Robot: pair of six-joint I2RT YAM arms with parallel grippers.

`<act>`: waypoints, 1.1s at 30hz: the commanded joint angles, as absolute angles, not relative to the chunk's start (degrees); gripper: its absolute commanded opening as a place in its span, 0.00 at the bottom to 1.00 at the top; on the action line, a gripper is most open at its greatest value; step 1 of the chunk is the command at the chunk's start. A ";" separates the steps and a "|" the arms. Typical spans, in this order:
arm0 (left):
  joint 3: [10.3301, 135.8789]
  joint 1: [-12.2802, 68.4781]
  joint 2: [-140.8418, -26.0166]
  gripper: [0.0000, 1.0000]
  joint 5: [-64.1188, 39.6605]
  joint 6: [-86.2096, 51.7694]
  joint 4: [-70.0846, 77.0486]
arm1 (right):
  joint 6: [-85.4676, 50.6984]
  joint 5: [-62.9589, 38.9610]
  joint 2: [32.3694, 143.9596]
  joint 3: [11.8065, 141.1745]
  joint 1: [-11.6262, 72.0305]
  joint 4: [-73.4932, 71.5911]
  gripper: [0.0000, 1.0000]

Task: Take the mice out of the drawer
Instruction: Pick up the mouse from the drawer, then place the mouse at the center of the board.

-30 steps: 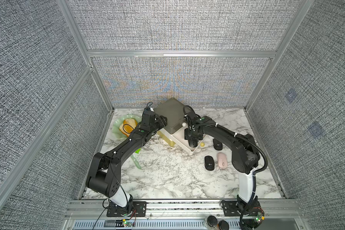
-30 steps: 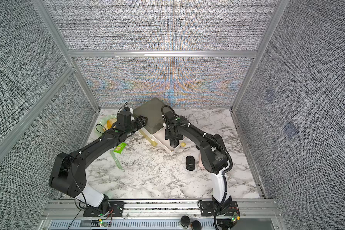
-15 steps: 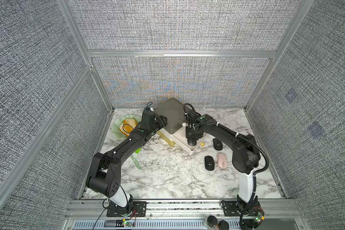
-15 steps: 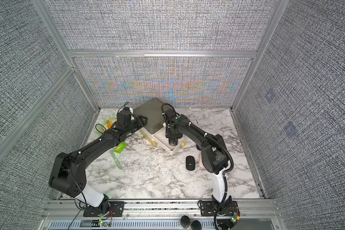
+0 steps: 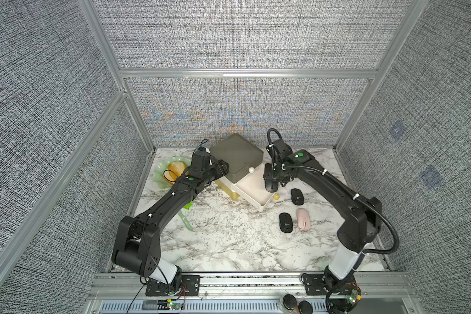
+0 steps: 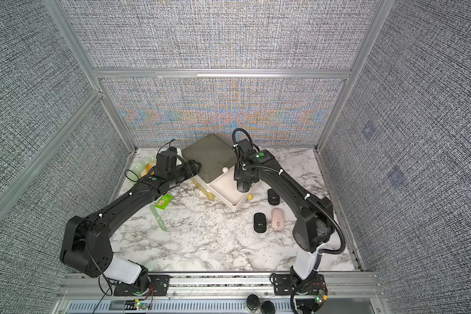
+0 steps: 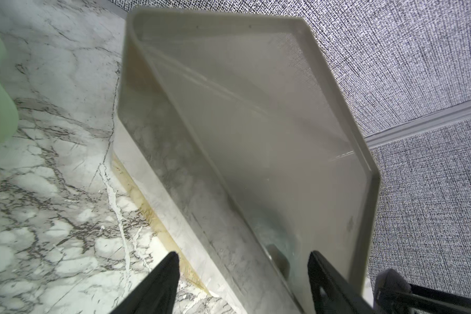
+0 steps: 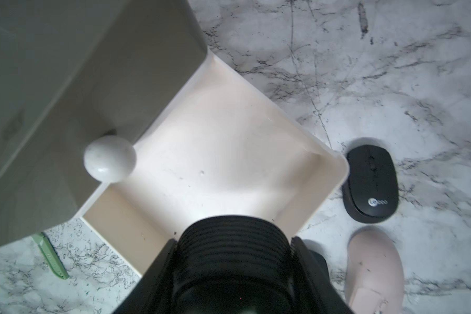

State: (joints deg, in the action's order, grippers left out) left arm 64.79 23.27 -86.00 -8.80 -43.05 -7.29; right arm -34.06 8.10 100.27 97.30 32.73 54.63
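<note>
My right gripper moves back past the drawer next, then down to the bare marble beside the near black mouse (image 5: pixel 270 226), an empty spot to release its mouse.
The cream drawer (image 5: pixel 264 208) stands pulled out from under the grey-lidded box (image 5: pixel 237 155). Its floor (image 8: pixel 215 152) is bare in the right wrist view. My right gripper (image 5: pixel 271 182) hangs over the drawer's front part, shut on a black mouse (image 8: pixel 233 244), which also shows in a top view (image 6: pixel 244 186). Three mice lie on the marble right of the drawer in both top views: a black one (image 5: pixel 297 196), another black one (image 5: pixel 285 222) and a pink one (image 5: pixel 303 218). My left gripper (image 7: pixel 242 254) is open, its fingers either side of the grey box's left edge.
A green plate (image 5: pixel 169 168) with something orange on it sits at the back left. A green packet (image 6: pixel 163 201) and a pale green stick (image 5: pixel 185 220) lie under the left arm. A yellowish lower drawer (image 5: pixel 227 189) sticks out slightly. A small yellow knob (image 5: pixel 276 196) sits on the front of the cream drawer.
My right gripper has closed on the black mouse and risen a little over the drawer. My left gripper's jaws have opened at the grey box.
</note>
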 commanded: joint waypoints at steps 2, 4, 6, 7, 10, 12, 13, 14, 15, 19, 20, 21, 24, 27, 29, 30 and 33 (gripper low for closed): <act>63.87 23.30 -83.29 0.79 -10.05 -39.65 -10.09 | -39.37 9.52 93.66 88.95 35.90 56.94 0.46; 63.38 23.28 -81.97 0.80 -11.20 -38.58 -10.72 | -41.80 10.14 90.66 83.99 37.98 55.20 0.46; 63.12 23.23 -80.79 0.81 -12.03 -37.31 -12.14 | -44.78 10.99 88.00 79.29 40.17 53.71 0.46; 62.88 23.22 -79.93 0.81 -12.15 -36.58 -12.96 | -46.22 10.89 86.49 76.36 41.25 51.67 0.46; 61.19 23.29 -77.31 0.82 -11.57 -35.82 -13.78 | -50.22 10.06 83.49 67.72 43.59 45.49 0.46; 59.46 23.22 -75.86 0.81 -11.71 -35.69 -12.69 | -51.48 9.14 83.19 63.05 44.64 41.51 0.46; 58.62 23.24 -75.14 0.82 -11.64 -35.60 -12.26 | -52.09 9.38 83.32 61.38 45.26 39.81 0.46; 57.76 23.26 -74.54 0.82 -11.69 -35.61 -11.75 | -52.47 9.50 83.86 59.85 45.65 38.25 0.46; 57.08 23.26 -74.15 0.82 -11.65 -35.51 -11.18 | -52.91 9.49 84.40 58.57 45.70 36.97 0.46; 55.82 23.29 -73.54 0.82 -11.24 -36.16 -10.77 | -53.78 8.81 86.48 53.77 45.67 29.25 0.45; 55.74 23.29 -73.54 0.82 -11.21 -36.38 -10.88 | -53.76 9.45 87.14 53.71 45.79 28.60 0.45; 55.65 23.29 -73.56 0.82 -11.18 -36.55 -10.85 | -53.57 10.10 87.80 53.75 45.88 28.48 0.45; 55.80 23.29 -73.83 0.82 -11.50 -36.96 -11.41 | -53.71 10.78 89.88 53.48 45.30 27.31 0.45; 55.71 23.25 -73.69 0.82 -11.12 -37.13 -11.59 | -53.04 11.12 91.60 53.45 44.70 26.72 0.45; 55.26 23.25 -73.54 0.82 -11.03 -37.14 -11.04 | -52.74 11.42 92.52 53.45 44.39 27.29 0.45; 55.27 23.28 -73.46 0.82 -11.07 -37.31 -10.96 | -52.69 11.60 92.76 53.47 44.30 27.23 0.45; 55.26 23.22 -73.52 0.82 -10.94 -37.57 -10.98 | -52.23 11.18 92.94 53.46 44.06 26.28 0.48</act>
